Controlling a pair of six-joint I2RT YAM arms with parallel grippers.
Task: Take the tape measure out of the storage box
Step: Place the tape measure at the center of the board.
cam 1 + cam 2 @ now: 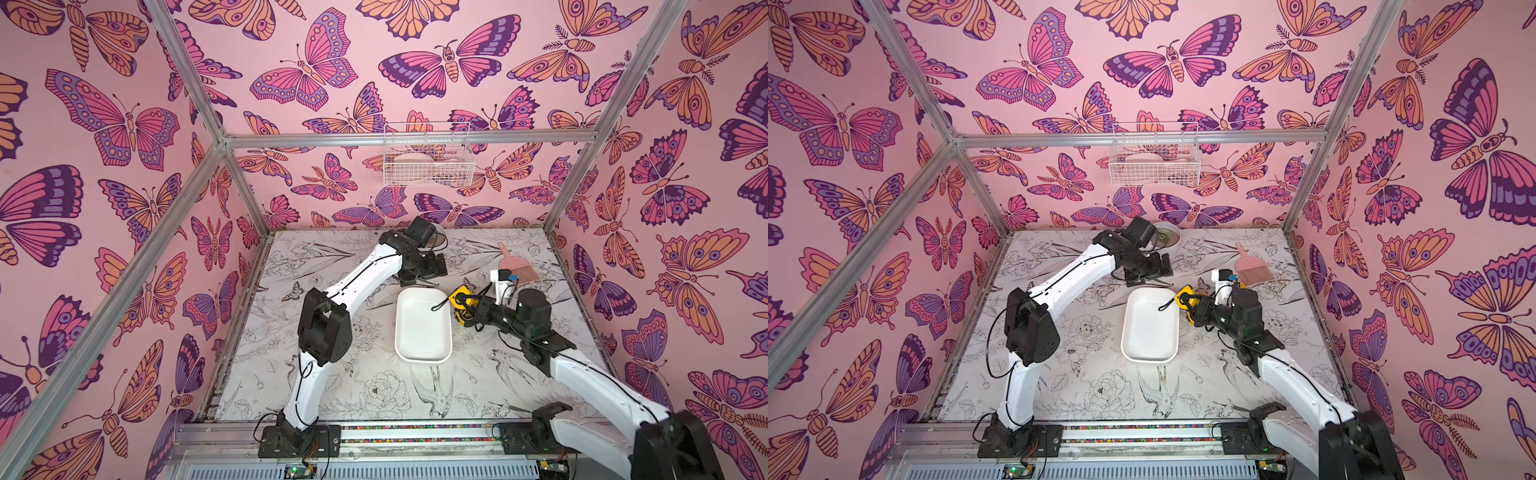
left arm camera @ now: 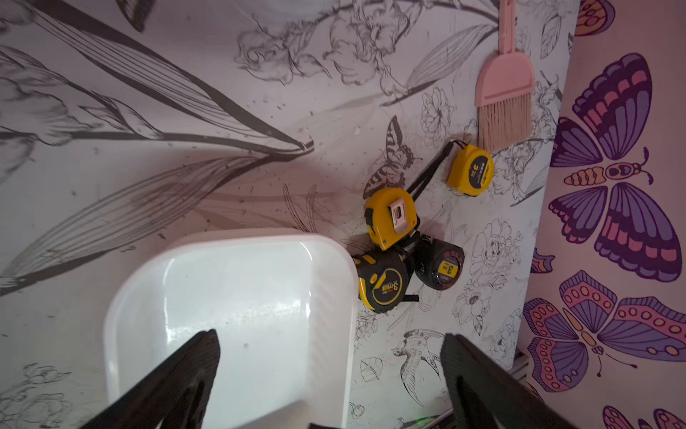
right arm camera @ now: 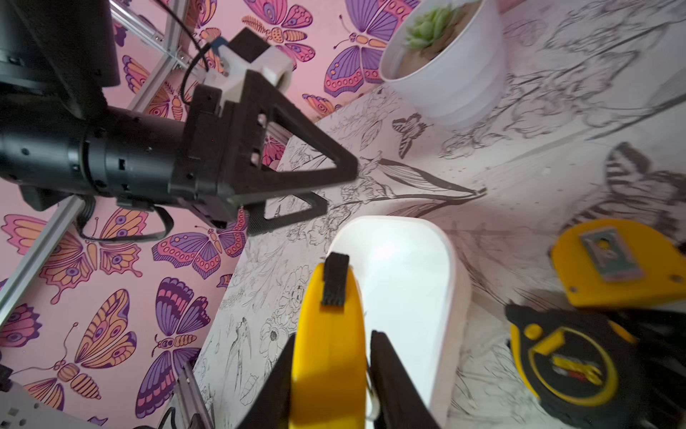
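Observation:
My right gripper draws back and down next to release the tape measure there. The bare tabletop beside the box (image 1: 424, 332) lies below, toward my base.
The storage box (image 1: 424, 332) (image 1: 1148, 328) is a shallow white tub at mid-table with nothing lying inside. My right gripper (image 1: 464, 306) (image 3: 334, 336) is shut on a yellow tape measure (image 1: 457, 300) (image 1: 1185, 300) (image 3: 330, 349), held edge-on at the box's far right corner. Its black strap (image 1: 441, 304) dangles over the box rim. My left gripper (image 1: 424, 266) (image 2: 330, 336) hovers past the box's far end, open and with nothing between its fingers. Several more tape measures (image 2: 391, 217) lie on the table right of the box (image 2: 230, 304).
A pink hand brush (image 1: 517, 266) (image 2: 501, 93) lies at the far right. A round white plant pot (image 1: 1167, 235) (image 3: 445, 63) stands at the back behind the left arm. A white wire basket (image 1: 428, 160) hangs on the back wall. The right wall is close to the tape measures.

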